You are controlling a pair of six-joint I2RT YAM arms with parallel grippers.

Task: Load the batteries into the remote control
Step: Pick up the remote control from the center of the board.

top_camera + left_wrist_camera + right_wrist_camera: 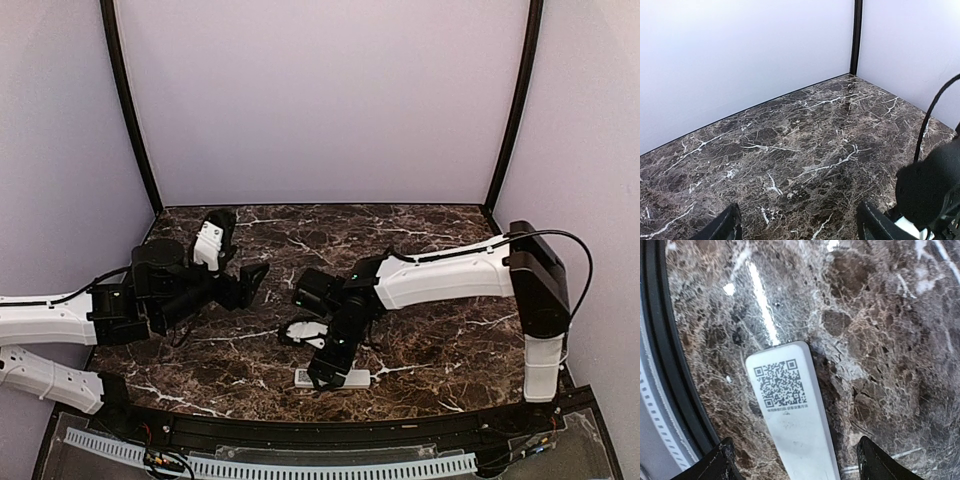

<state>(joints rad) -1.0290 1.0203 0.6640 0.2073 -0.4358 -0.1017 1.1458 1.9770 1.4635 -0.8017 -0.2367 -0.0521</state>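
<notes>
My right gripper lowers its open fingers astride the white body (pixel 796 434) beside the QR code next. It then closes on the remote control's long edges, since the remote control lies below.
The remote control (pixel 792 412) is a slim white handset lying with its back up, a QR code printed near its far end. It rests near the table's front edge (pixel 354 379). My right gripper (pixel 797 467) hovers over it, open, one black fingertip (pixel 722 462) on each side and clear of the remote's edges. In the top view the right gripper (pixel 325 370) covers the middle of the remote. My left gripper (pixel 256 281) hangs at mid-left above bare marble, open and empty, as the left wrist view (pixel 800 229) also shows. No batteries are in view.
The dark marble table (pixel 440 340) is closed in by pale walls at the back and sides. A black rail (pixel 670 370) runs along the front edge, close to the remote's near long side. The right arm's black wrist (pixel 932 192) sits just right of the left gripper.
</notes>
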